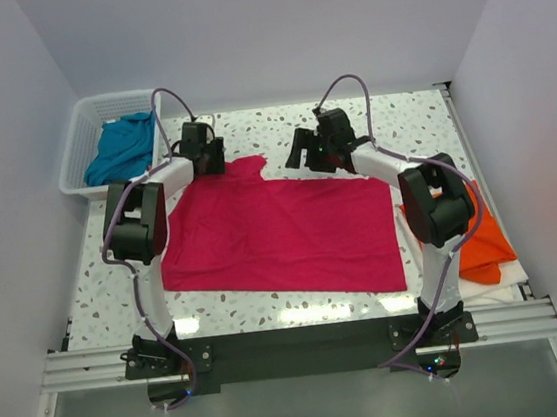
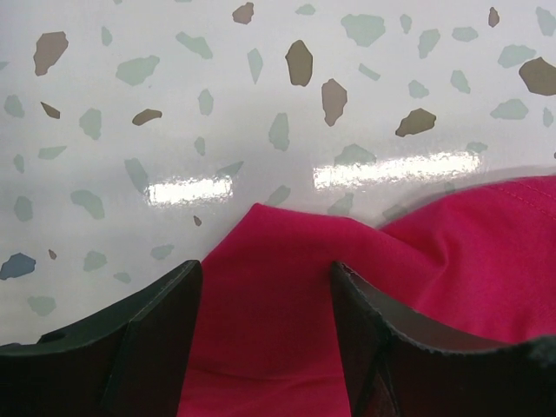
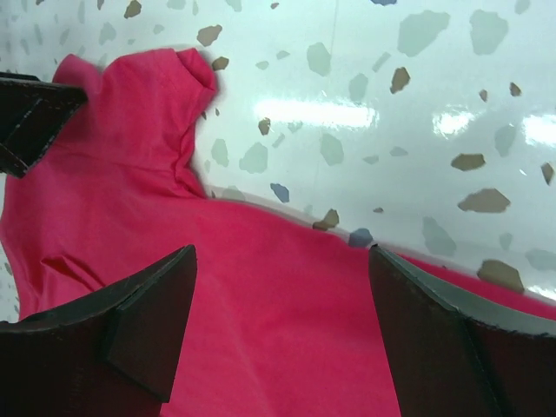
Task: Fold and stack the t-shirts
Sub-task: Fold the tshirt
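The folded end of the t-shirt flap sticks out past the t-shirt's far edge, so I will next move my right gripper down and toward my left gripper, onto that end of the flap.
The crimson-pink t-shirt (image 1: 281, 233) lies spread flat across the middle of the table. My left gripper (image 1: 206, 157) is at its far left corner, open, with the cloth corner (image 2: 261, 252) lying between the fingers (image 2: 156, 330). My right gripper (image 1: 304, 151) is open over the shirt's far edge (image 3: 287, 261), with nothing held. The shirt's far left flap (image 3: 148, 113) shows in the right wrist view. The teal-blue t-shirt (image 1: 122, 146) sits crumpled in the basket. The bright orange t-shirt (image 1: 485, 240) lies at the right edge, partly hidden behind the right arm.
The white lattice basket (image 1: 79, 151) stands at the far left corner. A white cloth or sheet (image 1: 499, 286) lies under the orange shirt. White walls enclose the speckled table (image 1: 410, 123) on three sides. The left gripper's finger (image 3: 35, 113) shows in the right wrist view.
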Robot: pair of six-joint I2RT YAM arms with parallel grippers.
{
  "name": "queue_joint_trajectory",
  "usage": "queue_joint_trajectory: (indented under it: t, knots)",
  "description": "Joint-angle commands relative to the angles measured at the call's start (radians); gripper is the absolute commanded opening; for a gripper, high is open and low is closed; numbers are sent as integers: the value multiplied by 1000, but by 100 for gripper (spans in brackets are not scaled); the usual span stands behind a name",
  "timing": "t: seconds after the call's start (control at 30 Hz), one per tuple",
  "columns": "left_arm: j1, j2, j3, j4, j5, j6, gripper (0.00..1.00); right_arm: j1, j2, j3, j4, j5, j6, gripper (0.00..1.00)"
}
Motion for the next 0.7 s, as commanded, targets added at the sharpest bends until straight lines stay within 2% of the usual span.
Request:
queue_joint_trajectory:
  t: [0.0, 0.3, 0.67]
  knots:
    - [5, 13, 55, -2, 22, 16, 65, 2, 49, 79, 87, -53, 34, 82]
    - [7, 31, 81, -18, 44, 7, 59, 34, 150, 191, 77, -61, 53, 82]
    - [7, 21, 84, -17, 68, -10, 44, 67, 235, 280, 64, -59, 62, 82]
